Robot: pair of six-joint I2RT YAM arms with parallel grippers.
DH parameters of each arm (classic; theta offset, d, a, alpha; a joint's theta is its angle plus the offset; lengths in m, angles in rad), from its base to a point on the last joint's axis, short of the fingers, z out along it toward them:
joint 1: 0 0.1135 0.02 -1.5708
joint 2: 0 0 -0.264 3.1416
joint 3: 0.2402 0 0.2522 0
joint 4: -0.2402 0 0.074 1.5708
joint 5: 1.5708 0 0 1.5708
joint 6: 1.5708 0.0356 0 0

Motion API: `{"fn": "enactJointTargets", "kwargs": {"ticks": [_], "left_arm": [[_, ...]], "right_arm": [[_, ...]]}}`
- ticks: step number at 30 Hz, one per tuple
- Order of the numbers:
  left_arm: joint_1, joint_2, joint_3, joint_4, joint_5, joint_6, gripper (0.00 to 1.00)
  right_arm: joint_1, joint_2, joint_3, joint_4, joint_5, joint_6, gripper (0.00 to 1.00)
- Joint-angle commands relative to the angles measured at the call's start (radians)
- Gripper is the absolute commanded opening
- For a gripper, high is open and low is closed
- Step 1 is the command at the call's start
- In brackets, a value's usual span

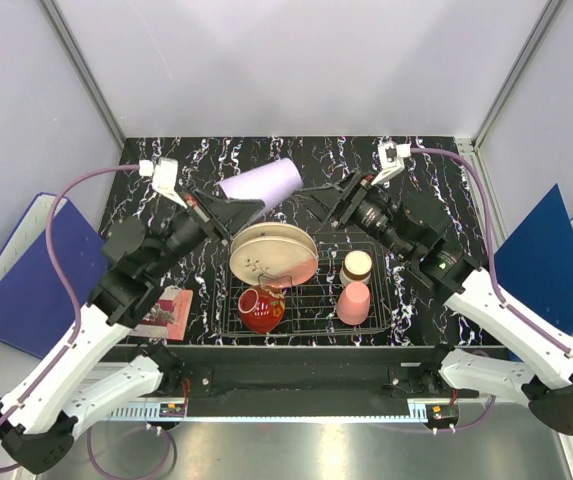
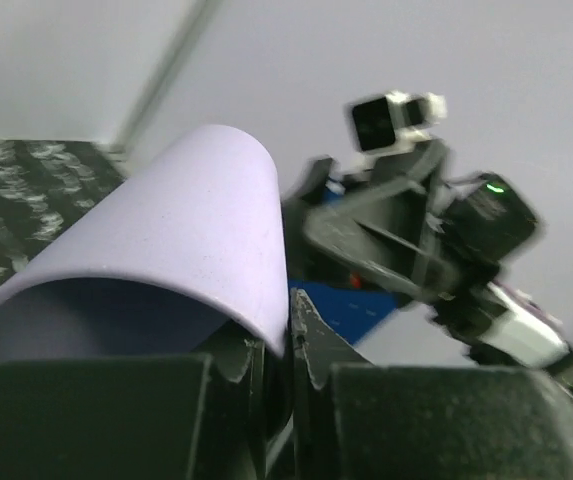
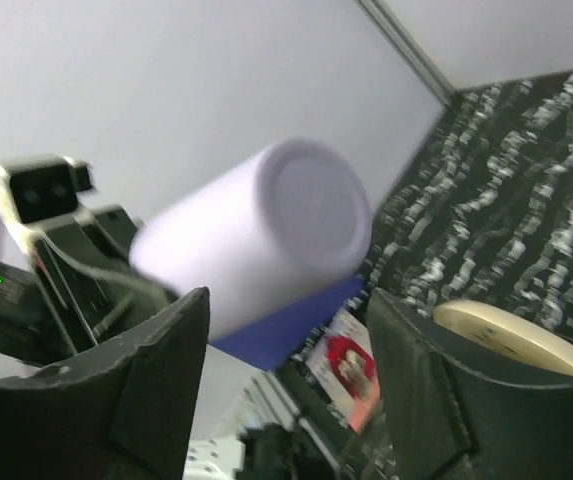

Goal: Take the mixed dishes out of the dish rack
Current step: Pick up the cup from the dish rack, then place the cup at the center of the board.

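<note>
My left gripper will next swing to the bare table beyond the card, to the left in the top view. It will turn the tumbler upright there, lower it and let go.
My left gripper (image 1: 242,209) is shut on the rim of the lilac tumbler (image 1: 263,184) and holds it on its side above the table behind the dish rack (image 1: 311,325). In the left wrist view the jaws (image 2: 288,330) pinch the tumbler's wall (image 2: 166,230). My right gripper (image 1: 332,206) is open and empty, facing the tumbler's base (image 3: 266,225) from the right, apart from it. In the rack stand two cream plates (image 1: 274,253), the red bowl-cup (image 1: 262,309), the pink tumbler (image 1: 353,303) and the brown-cream cup (image 1: 356,265).
A red printed card (image 1: 169,312) lies on the black marbled table left of the rack; it also shows in the right wrist view (image 3: 351,375). Blue folders lie off the table at left (image 1: 26,280) and right (image 1: 546,260). White walls enclose the back.
</note>
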Motion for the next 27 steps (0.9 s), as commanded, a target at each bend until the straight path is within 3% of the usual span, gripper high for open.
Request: {"fn": "enactJointTargets", "kwargs": {"ticks": [1,2,3,5,6,9,13,18,23,27], "left_arm": [[0.056,0.078,0.212,-0.356,-0.206,0.106,0.0],[0.071,0.105,0.269,-0.436,-0.261,0.126,0.0],[0.105,0.137,0.327,-0.519,-0.394,0.157,0.0],[0.154,0.25,0.496,-0.708,-0.496,0.185,0.0],[0.212,0.292,0.547,-0.757,-0.588,0.188,0.0],[0.33,0.46,0.718,-0.89,-0.682,0.183,0.0],[0.428,0.707,0.896,-0.999,-0.722,0.169,0.0],[0.554,0.908,0.964,-1.084,-0.688,0.122,0.0],[0.606,1.06,0.999,-1.101,-0.641,0.123,0.0],[0.639,1.252,1.151,-1.19,-0.652,0.113,0.0]], "right_arm": [[0.01,0.013,0.133,-0.297,0.164,-0.15,0.77],[0.01,0.023,0.165,-0.442,0.22,-0.166,0.82],[0.01,0.032,0.221,-0.509,0.276,-0.201,0.86],[0.01,0.056,0.257,-0.65,0.433,-0.221,0.95],[0.01,0.062,0.275,-0.684,0.535,-0.232,0.97],[0.01,0.075,0.282,-0.787,0.663,-0.246,1.0],[0.01,0.062,0.234,-0.824,0.732,-0.261,1.0],[0.01,-0.049,0.115,-0.781,0.804,-0.255,1.0],[0.01,-0.066,0.113,-0.807,0.786,-0.313,1.0],[0.009,-0.014,0.122,-0.832,0.731,-0.318,1.0]]}}
